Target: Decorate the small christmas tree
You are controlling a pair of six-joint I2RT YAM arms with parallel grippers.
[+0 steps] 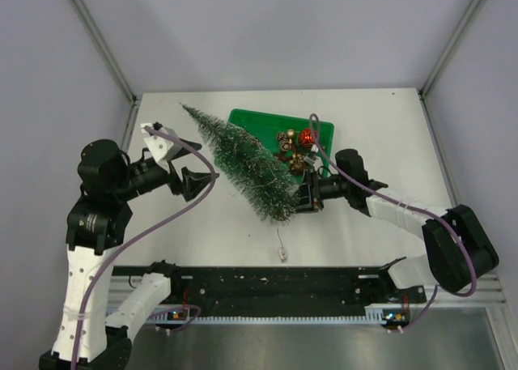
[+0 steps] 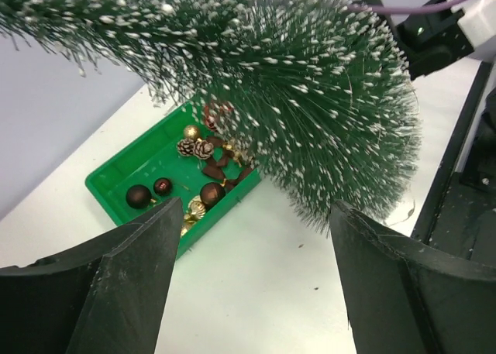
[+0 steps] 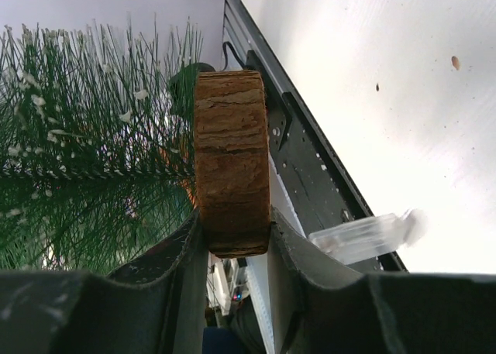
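I will next move my right gripper toward my open left gripper and let go of the tree's wooden base, since the open fingers of my left gripper hang to the left of my right gripper in the top view.
The small christmas tree [image 1: 243, 159] is held tilted above the table, its tip toward the far left and its brown wooden base [image 3: 231, 152] toward the right arm. My right gripper [image 3: 232, 224] is shut on that base, one finger on each flat face. My left gripper [image 1: 198, 182] hangs open just left of the tree's middle. In the left wrist view nothing lies between the left gripper's [image 2: 256, 242] fingers, and the frosted bristles [image 2: 310, 98] hang above and ahead of them.
A green tray [image 1: 241, 119] behind the tree holds several baubles, pine cones and gold ornaments [image 2: 194, 149]. A small clear plastic piece on a thin wire [image 1: 281, 253] hangs from the tree near the front edge. A black rail [image 1: 267, 285] runs along the near side.
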